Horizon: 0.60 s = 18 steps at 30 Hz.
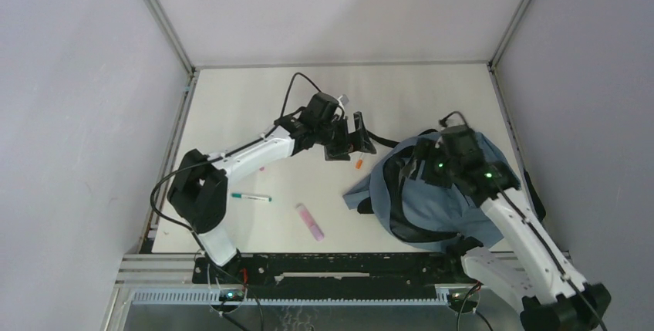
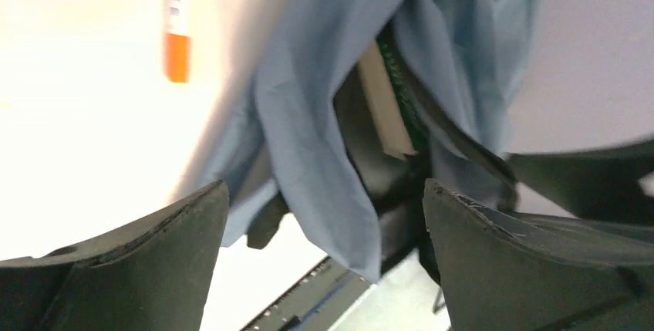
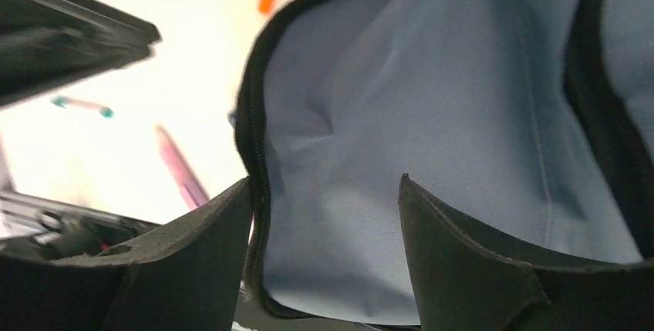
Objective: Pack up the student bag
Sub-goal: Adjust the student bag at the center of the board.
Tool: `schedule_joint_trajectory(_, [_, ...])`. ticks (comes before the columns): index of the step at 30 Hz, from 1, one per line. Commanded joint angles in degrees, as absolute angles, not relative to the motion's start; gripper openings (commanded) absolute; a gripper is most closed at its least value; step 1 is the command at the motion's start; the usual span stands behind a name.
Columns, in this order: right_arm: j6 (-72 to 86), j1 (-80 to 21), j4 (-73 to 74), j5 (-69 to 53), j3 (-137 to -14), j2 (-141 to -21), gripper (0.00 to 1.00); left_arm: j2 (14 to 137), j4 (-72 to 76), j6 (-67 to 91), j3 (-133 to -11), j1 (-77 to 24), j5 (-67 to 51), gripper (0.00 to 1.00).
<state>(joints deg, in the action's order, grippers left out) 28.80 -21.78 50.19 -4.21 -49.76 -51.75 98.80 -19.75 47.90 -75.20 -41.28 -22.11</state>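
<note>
The right gripper shifts to the right in its wrist view and lowers onto the bag's fold (image 3: 554, 99) beside the second black zip next, because its fingers stand over flatter fabric.
The dusty-blue student bag (image 1: 443, 204) lies at the right of the table, black zip lines and straps showing. My right gripper (image 1: 424, 163) hovers over its top edge, jaws open and empty; in the right wrist view (image 3: 324, 184) they stand apart over blue fabric (image 3: 432, 99), next to the black zip edge (image 3: 258, 153). My left gripper (image 1: 356, 140) is just left of the bag, open and empty, and faces it in the left wrist view (image 2: 324, 192). There the bag (image 2: 308, 115) gapes, with a pale, green-edged flat thing (image 2: 385, 103) inside.
An orange-capped pen (image 1: 359, 163) lies between my left gripper and the bag. A pink pen (image 1: 310, 221) and a teal-capped pen (image 1: 251, 197) lie on the white table nearer the front left. Grey walls close in the table on three sides.
</note>
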Motion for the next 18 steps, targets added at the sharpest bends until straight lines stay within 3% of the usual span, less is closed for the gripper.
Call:
schedule_joint_trajectory(1, [28.44,-16.39,51.36,-5.68,-57.13,-46.71,0.76,92.09,-23.96,41.06,-76.09,-41.36,-6.82,1.0])
schedule_joint_trajectory(9, [28.14,-9.13,54.34,-0.02,-59.28,-45.62,0.8,89.06,-28.31,34.62,-76.97,-43.69,7.0,1.0])
schedule_joint_trajectory(18, [23.83,-2.8,57.04,4.92,-59.8,-57.3,0.78,94.51,-21.13,27.69,-77.12,-43.92,4.17,1.0])
